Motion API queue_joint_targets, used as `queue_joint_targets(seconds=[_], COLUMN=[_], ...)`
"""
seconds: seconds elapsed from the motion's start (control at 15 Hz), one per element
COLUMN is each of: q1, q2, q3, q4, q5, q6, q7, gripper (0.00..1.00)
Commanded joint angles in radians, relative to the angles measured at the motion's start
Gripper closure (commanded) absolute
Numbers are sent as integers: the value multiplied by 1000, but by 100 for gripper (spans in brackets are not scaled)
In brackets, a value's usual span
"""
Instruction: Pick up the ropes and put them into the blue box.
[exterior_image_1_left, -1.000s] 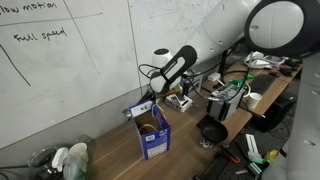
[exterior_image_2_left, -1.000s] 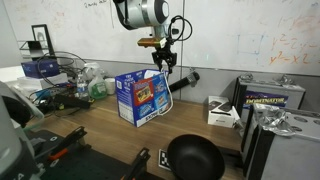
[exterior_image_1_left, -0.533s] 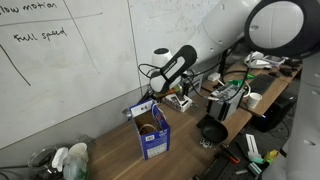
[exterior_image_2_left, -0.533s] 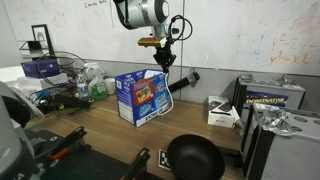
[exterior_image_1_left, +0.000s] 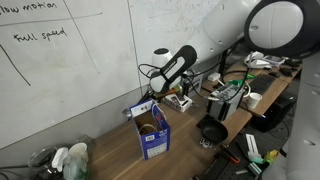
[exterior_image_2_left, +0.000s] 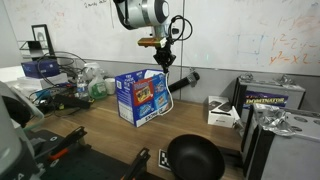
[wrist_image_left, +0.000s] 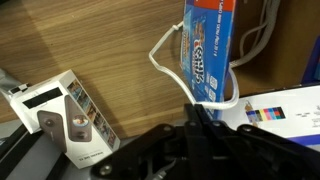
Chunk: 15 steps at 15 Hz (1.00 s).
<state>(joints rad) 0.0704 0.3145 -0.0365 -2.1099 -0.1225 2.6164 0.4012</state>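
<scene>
The blue box's opening lies to my gripper's right in the wrist view, so I will next raise my gripper high and move it across to release the rope over the opening.
A thin white rope (wrist_image_left: 225, 104) loops beside the blue box (wrist_image_left: 208, 48) and over its edge in the wrist view. My gripper (wrist_image_left: 198, 106) is shut, its two dark fingers pressed together with the rope running into their tips. In both exterior views the gripper (exterior_image_2_left: 163, 64) (exterior_image_1_left: 152, 98) hangs just above the upright blue box (exterior_image_2_left: 140, 96) (exterior_image_1_left: 153, 134), at its corner. The white rope (exterior_image_2_left: 168, 92) dangles down the box's side below the fingers. What lies inside the box shows partly in the first exterior view.
A black pan (exterior_image_2_left: 195, 157) (exterior_image_1_left: 212, 130) sits on the wooden table near the front. A white carton (wrist_image_left: 60, 115) (exterior_image_2_left: 222, 110) lies beside the box. Bottles and cables (exterior_image_2_left: 70, 85) crowd one end, and the whiteboard wall (exterior_image_1_left: 70, 70) stands close behind.
The jaws have closed from partly open to fully shut at the rope. The arm, the box and everything else have stayed where they were.
</scene>
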Motion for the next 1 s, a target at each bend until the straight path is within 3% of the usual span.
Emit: queue_joint_targets(seconds=[0.0, 0.53, 0.93], q1=[11, 84, 176], q2=[-9, -70, -216], q3=[-6, 7, 42], q4=[20, 68, 43], q5=[17, -34, -165], q6=[-4, -36, -110], q7=[-25, 6, 117], gripper=[99, 99, 99])
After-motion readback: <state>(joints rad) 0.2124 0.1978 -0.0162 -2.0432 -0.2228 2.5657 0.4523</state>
